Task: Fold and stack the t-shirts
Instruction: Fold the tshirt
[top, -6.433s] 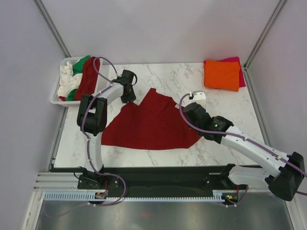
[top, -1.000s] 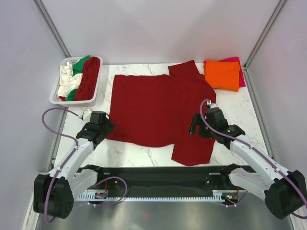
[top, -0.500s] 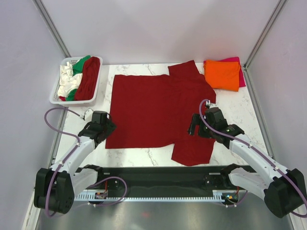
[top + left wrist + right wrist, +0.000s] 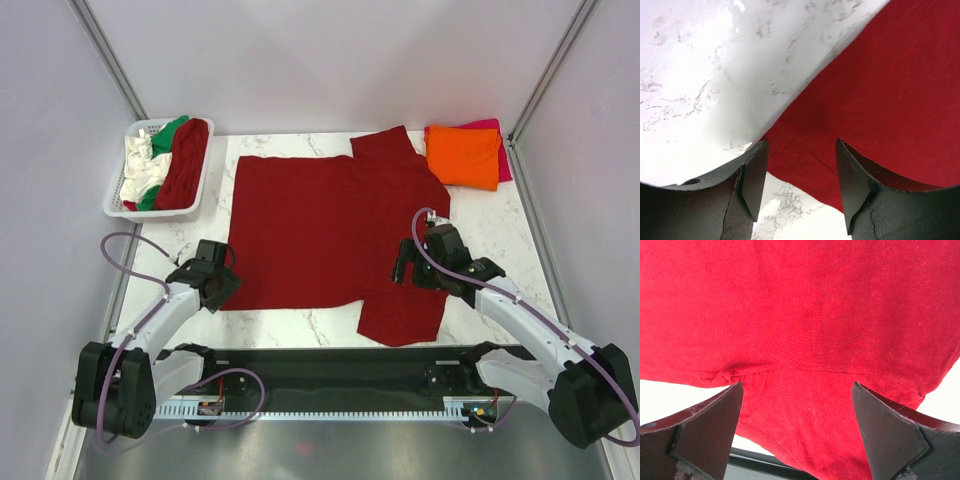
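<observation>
I will move my right gripper back and down to close on the near sleeve's cuff, because the cuff is beside the black bar, back from the seam.
A dark red t-shirt lies spread flat on the marble table, one sleeve toward the near edge. My left gripper is open at the shirt's near-left corner. In the left wrist view the left gripper straddles the hem corner of the dark red t-shirt, holding nothing. My right gripper hangs wide open over the near sleeve's seam. The right wrist view shows the right gripper above the dark red t-shirt. A folded orange t-shirt rests on a magenta-pink one.
A white lattice basket at the far left holds a white t-shirt, a green one and another dark red one. Grey walls close in both sides. A black rail runs along the table's near edge.
My left gripper has slid toward the near edge along the shirt's left side to its near-left corner. The right gripper has come down and opened wide over the sleeve.
</observation>
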`<state>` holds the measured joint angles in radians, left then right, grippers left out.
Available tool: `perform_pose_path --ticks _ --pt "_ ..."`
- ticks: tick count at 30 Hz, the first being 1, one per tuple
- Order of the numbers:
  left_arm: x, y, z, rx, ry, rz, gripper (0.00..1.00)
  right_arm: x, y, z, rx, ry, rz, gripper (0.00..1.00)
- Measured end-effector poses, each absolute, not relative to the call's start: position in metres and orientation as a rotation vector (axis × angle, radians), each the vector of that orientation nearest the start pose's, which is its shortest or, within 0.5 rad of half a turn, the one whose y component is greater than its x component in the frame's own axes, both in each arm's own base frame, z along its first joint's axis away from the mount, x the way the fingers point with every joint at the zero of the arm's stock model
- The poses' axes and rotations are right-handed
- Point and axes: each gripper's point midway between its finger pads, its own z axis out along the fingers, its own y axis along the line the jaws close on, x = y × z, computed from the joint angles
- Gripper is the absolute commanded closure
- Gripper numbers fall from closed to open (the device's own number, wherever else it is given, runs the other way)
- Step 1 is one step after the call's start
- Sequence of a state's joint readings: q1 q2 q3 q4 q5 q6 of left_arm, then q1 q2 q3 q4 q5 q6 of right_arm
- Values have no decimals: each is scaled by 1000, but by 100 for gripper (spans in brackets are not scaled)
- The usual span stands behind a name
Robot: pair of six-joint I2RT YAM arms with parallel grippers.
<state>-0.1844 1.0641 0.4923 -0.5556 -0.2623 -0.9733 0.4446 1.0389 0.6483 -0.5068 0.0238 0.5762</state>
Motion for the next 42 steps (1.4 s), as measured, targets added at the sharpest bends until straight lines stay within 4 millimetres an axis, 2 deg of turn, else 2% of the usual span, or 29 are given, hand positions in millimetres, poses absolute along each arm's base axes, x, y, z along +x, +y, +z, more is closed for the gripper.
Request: perform_pose_path --ticks 4,6,7,8,10,11,15,17,20,23,25,30,37,42 --pt "215 -28 21 -1090 2409 -26 39 232 128 86 190 2503 388 2" --pt "215 -28 21 -1093 2408 -27 49 232 126 84 210 2501 373 2" --pt "215 -28 20 -1095 2409 -25 55 233 125 83 222 2501 364 2" --pt "214 -28 19 -1098 2413 -23 68 233 123 82 234 2503 354 2" --pt "213 -28 17 -1105 2422 -16 83 233 120 78 266 2505 330 2" --pt "214 -28 16 -1107 2423 -12 97 233 118 76 282 2508 315 2" --pt "217 -29 16 -1109 2427 -13 98 227 110 61 361 2538 261 4" --pt "218 -29 16 -1109 2427 -13 98 221 107 52 396 2561 241 8" --pt "218 -29 16 -1108 2426 -14 98 208 102 40 448 2599 211 12" --pt "218 -29 16 -1108 2426 -14 98 195 104 38 464 2622 207 13" --pt "218 -29 16 -1108 2426 -14 98 186 110 41 436 2625 209 13" --pt "218 -29 16 -1107 2426 -14 98 151 130 39 332 2702 224 12" --pt "218 -30 17 -1106 2425 -17 98 110 135 37 233 2789 205 15" --pt "218 -30 17 -1106 2423 -21 98 95 132 26 179 2828 146 17"
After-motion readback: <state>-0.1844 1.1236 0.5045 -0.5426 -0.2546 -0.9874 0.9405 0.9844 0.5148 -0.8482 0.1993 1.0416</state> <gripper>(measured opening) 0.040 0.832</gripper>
